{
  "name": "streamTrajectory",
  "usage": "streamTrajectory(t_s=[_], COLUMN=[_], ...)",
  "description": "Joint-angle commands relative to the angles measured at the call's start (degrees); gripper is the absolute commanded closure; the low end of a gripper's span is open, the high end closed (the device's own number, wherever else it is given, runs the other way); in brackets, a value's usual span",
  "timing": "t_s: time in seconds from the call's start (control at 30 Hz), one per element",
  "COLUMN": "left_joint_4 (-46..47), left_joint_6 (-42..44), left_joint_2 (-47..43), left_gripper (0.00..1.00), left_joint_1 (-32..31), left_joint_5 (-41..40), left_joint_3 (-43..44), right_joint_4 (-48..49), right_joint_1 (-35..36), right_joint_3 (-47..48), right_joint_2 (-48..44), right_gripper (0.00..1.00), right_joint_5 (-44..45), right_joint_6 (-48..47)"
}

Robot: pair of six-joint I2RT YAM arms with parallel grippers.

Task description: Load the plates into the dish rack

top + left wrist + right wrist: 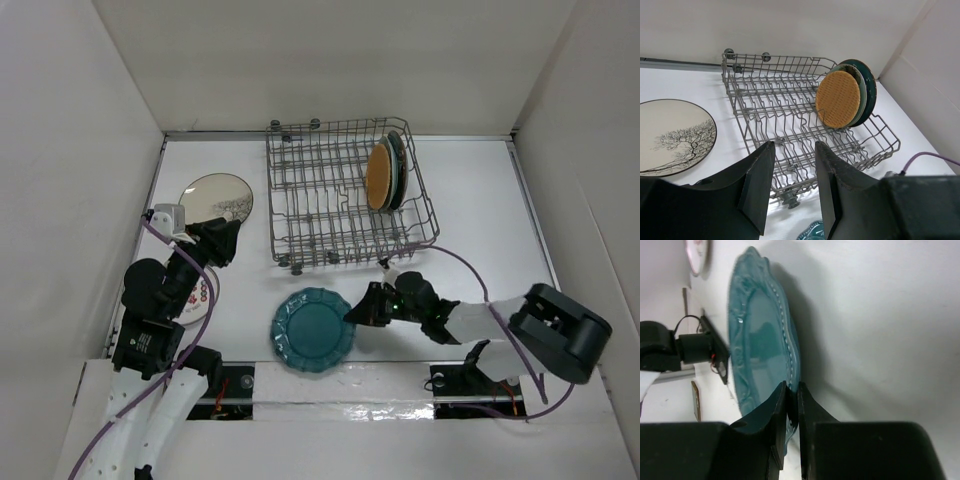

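The slot beside the orange plate is empty, so next I need to raise my right gripper outward, turn the scalloped plate upright, lower it into that slot and let go of it.
The grey wire dish rack stands at the back middle. The orange woven-look plate stands upright at its right end, with the pale mint plate and the dark teal plate behind it. The scalloped-rim teal plate is held above the table in front of the rack. My right gripper is shut on its right rim, seen edge-on in the right wrist view. My left gripper is open and empty, left of the rack, above the table. The cream tree plate lies at the back left.
The white plate with red characters lies partly under my left arm. White walls close in the table on three sides. A purple cable trails from my right arm past the rack's front right corner.
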Motion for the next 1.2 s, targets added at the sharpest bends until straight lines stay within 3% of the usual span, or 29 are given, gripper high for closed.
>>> streamTrajectory(t_s=[0.0, 0.23, 0.33, 0.67, 0.83, 0.97, 1.17], left_joint_4=[1.99, 2.17, 2.08, 1.99, 2.08, 2.17, 2.17], left_joint_6=[0.35, 0.35, 0.43, 0.34, 0.34, 0.26, 0.34], left_joint_2=[0.27, 0.10, -0.08, -0.87, -1.22, -1.48, -1.83], left_gripper=[0.65, 0.65, 0.65, 0.65, 0.65, 0.65, 0.65], left_joint_1=[0.26, 0.26, 0.26, 0.26, 0.26, 0.26, 0.26], left_joint_5=[-0.48, -0.30, -0.13, -0.04, 0.57, 0.75, 1.19], left_joint_3=[1.01, 0.92, 0.92, 0.83, 0.74, 0.74, 0.74], right_joint_4=[-7.82, -18.29, -20.49, -18.91, -18.48, -19.96, -25.14], right_joint_1=[2.88, 4.55, 4.02, -8.09, -14.78, -16.89, -19.27], right_joint_3=[0.16, 8.84, 15.52, 33.29, 43.65, 52.36, 66.40], right_joint_2=[-11.18, -34.06, -35.49, -27.77, -17.95, -10.03, 0.53], right_gripper=[1.00, 1.00, 1.00, 1.00, 1.00, 1.00, 1.00], right_joint_5=[4.92, 9.67, 10.11, 11.94, 15.55, 26.32, 35.56], right_joint_6=[-2.61, -3.92, -6.20, -11.83, -16.84, -23.42, -33.09])
